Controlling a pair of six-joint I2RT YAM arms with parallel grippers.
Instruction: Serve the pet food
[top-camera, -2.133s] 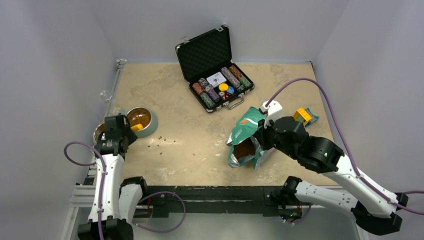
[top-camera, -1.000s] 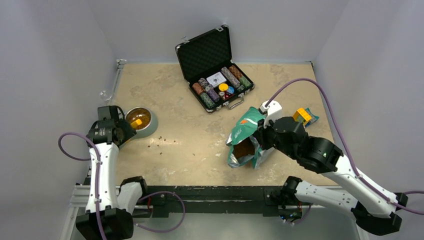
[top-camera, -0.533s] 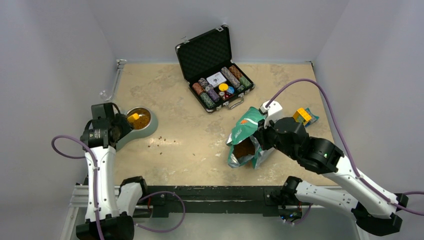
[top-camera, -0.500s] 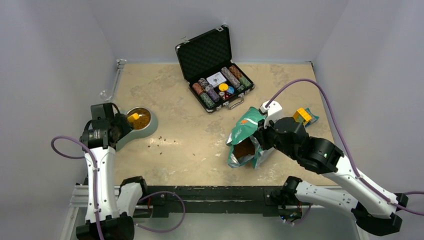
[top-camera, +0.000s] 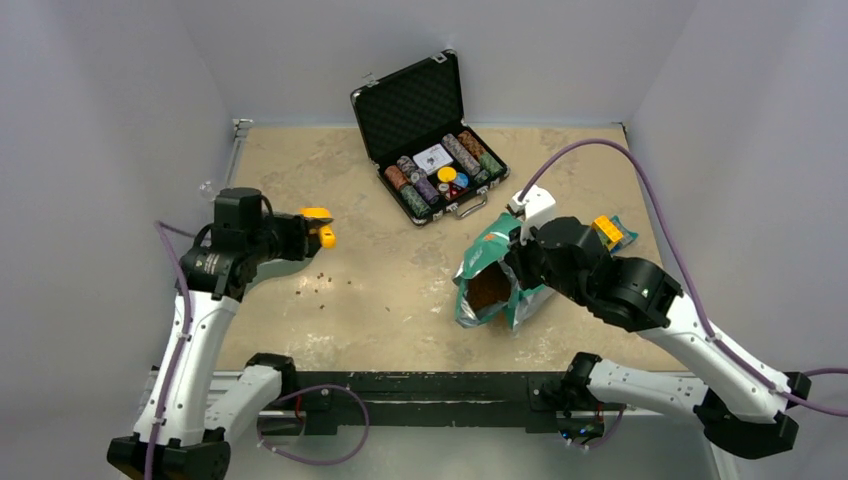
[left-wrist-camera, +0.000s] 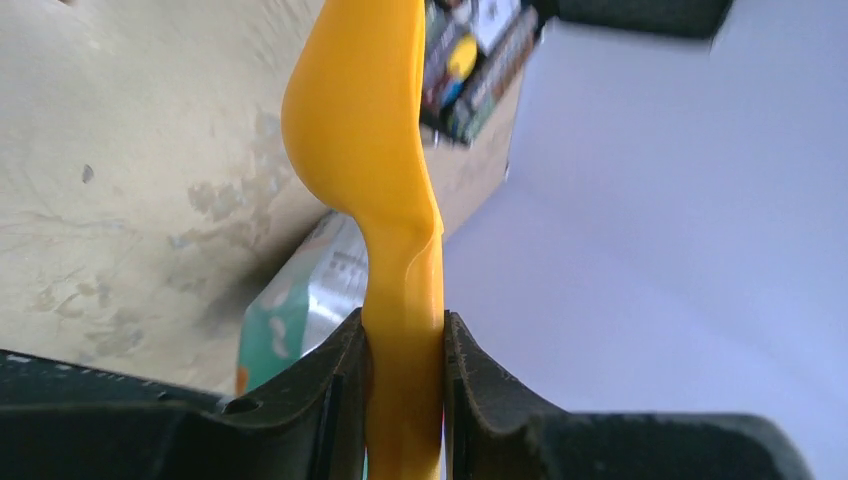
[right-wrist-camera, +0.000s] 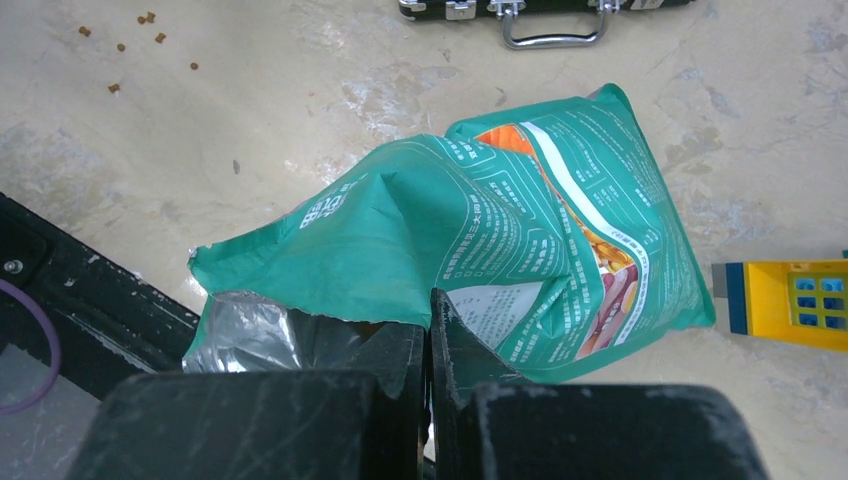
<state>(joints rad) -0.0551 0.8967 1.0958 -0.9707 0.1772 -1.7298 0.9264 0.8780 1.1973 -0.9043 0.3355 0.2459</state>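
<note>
The scoop turns flat next as my left gripper first moves toward the pouch, to get down between the spilled pellets and the pouch.
My left gripper (top-camera: 300, 233) is shut on the handle of a yellow scoop (top-camera: 319, 228), held in the air above the table's left side. In the left wrist view the scoop (left-wrist-camera: 370, 150) runs up from between the fingers of this gripper (left-wrist-camera: 403, 350). The teal-green pouch (top-camera: 492, 268) lies right of centre, its mouth open toward the near edge. Brown pet food (top-camera: 490, 293) shows inside it. My right gripper (right-wrist-camera: 428, 325) is shut on the torn rim of the pouch (right-wrist-camera: 480, 230). A few pellets (top-camera: 318, 281) lie spilled on the table. The food bowl is mostly hidden under my left arm.
An open black case (top-camera: 430, 150) with poker chips stands at the back centre, with its handle (right-wrist-camera: 550, 38) toward the pouch. A yellow and blue block (top-camera: 605, 230) lies just right of the pouch, and the right wrist view also shows this block (right-wrist-camera: 790, 305). White walls enclose the table.
My left arm has swung right, away from the bowl, carrying the yellow scoop out over the table. The right gripper and the pouch have shifted slightly up and back.
</note>
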